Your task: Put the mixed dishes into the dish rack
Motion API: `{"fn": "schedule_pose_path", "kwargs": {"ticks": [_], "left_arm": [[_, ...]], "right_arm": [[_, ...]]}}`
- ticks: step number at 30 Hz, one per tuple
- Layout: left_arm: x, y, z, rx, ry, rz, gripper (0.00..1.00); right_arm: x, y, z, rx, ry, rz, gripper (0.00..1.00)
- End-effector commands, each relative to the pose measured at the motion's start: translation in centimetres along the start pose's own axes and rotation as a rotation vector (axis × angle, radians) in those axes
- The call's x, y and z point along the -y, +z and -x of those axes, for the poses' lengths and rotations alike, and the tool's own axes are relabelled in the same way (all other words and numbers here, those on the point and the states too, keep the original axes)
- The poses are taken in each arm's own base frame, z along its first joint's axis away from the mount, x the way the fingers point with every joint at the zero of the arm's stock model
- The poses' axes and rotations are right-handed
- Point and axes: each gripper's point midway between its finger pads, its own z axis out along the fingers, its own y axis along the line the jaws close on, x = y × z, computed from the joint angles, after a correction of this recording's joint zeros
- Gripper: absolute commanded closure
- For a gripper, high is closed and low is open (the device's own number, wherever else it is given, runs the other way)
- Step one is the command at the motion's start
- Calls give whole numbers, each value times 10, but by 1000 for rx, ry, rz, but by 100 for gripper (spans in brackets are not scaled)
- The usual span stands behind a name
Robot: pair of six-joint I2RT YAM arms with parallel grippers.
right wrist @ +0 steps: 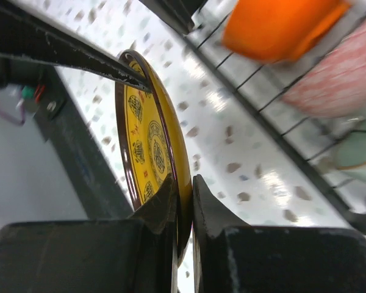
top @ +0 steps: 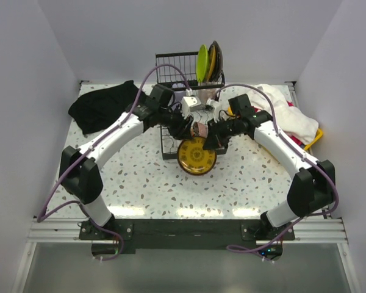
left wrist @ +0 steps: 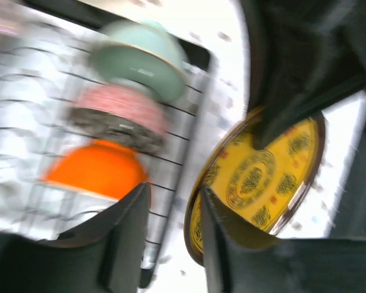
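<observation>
The basket beside the lime green plate [top: 202, 63] is free. My right gripper will next swing outward and up, turn the yellow plate upright and let go of it there.
My right gripper [right wrist: 184, 189] is shut on the rim of a yellow patterned plate [right wrist: 151, 146] with a dark brown edge and holds it tilted above the table; the plate shows in the top view [top: 196, 155] just in front of the black wire dish rack [top: 171, 67]. My left gripper [left wrist: 174, 198] is open and empty, its fingers close to the plate's edge [left wrist: 256, 177]. On the rack's lower grid lie a pale green bowl [left wrist: 140, 61], a red floral bowl [left wrist: 122, 113] and an orange bowl [left wrist: 97, 171]. A lime green plate [top: 202, 63] and a black plate [top: 217, 60] stand in the raised basket.
A black cloth [top: 104, 105] lies at the back left. A yellow tray [top: 314, 139] with white and red cloths [top: 280, 113] sits at the right. White walls close in on three sides. A lavender mug-like object [top: 190, 101] sits in the rack.
</observation>
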Motion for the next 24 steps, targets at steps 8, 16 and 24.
{"fn": "schedule_pose_path", "kwargs": {"ticks": [8,16,24], "left_arm": [[-183,-227,46,535,-282,1154,100],[-177,-194,-24,498,-484,1097,100],[-169,-185,-34,492,-490,1050,100]], "right_arm": [[-37,-107,211,595,-186,-423,100],[-33,-132,280,861,-148,-914,100],[-12,-151,305,915,-97,-1195,100]]}}
